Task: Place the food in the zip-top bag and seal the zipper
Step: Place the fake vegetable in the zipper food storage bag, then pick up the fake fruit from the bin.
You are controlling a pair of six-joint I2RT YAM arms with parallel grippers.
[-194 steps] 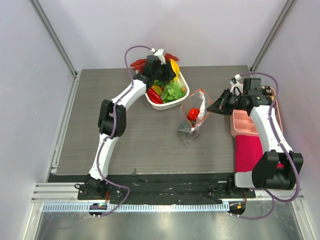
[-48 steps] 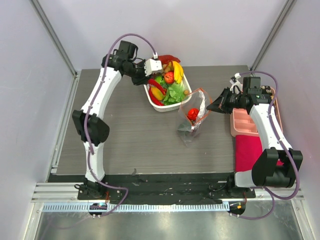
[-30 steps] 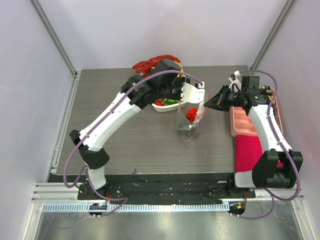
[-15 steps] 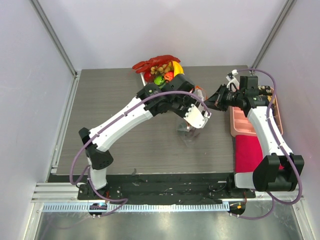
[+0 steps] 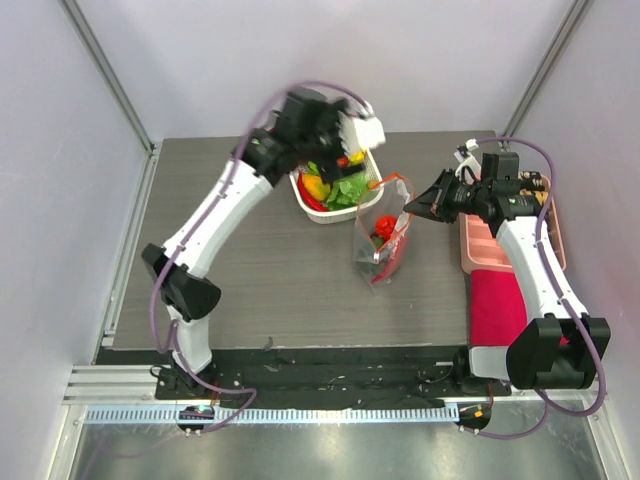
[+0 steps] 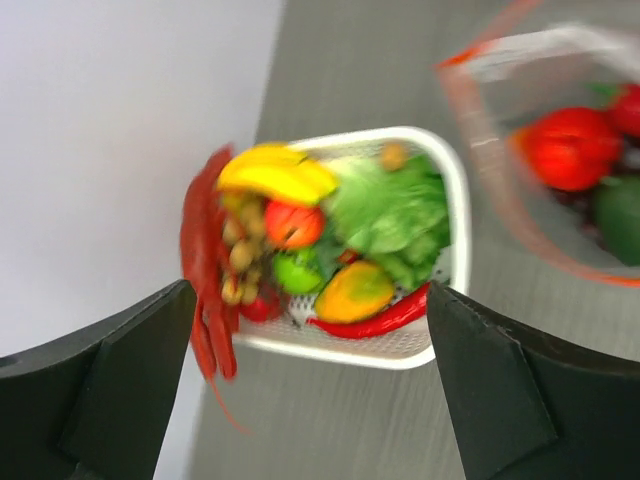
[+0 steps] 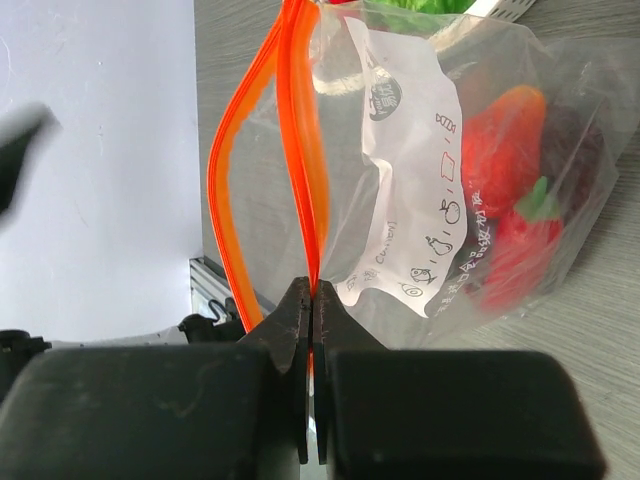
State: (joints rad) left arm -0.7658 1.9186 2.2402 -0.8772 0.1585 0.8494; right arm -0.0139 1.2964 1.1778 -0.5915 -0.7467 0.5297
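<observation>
The mango lies uncovered between the lettuce and the red pepper, so my left gripper will go down into the basket onto the yellow mango (image 5: pixel 316 187) (image 6: pixel 355 291) and close around its ends.
Toy food (image 5: pixel 335 185) fills a white basket (image 5: pixel 320 213) at the back of the table. My left gripper (image 5: pixel 352 135) hovers above it, open and empty. The left wrist view shows its fingers (image 6: pixel 110 390) wide apart over the food (image 6: pixel 340 250), blurred. The clear zip-top bag (image 5: pixel 380 240) stands right of the basket with a red tomato (image 6: pixel 570 148) and other pieces inside. My right gripper (image 5: pixel 418 208) is shut on the bag's orange zipper (image 7: pixel 300 150) strip, holding the mouth up. In the right wrist view its jaws (image 7: pixel 312 292) pinch the strip, and red food (image 7: pixel 500 160) shows through the bag (image 7: pixel 420 150).
A pink divided tray (image 5: pixel 490 245) and a red cloth (image 5: pixel 495 300) lie along the right edge under my right arm. A long red toy (image 6: pixel 205 290) hangs over the basket's far rim (image 6: pixel 455 250). Pale walls close in the back and sides.
My left gripper has swung from over the bag's mouth back above the basket, and its jaws have opened wide. My right gripper has kept its hold on the zipper strip.
</observation>
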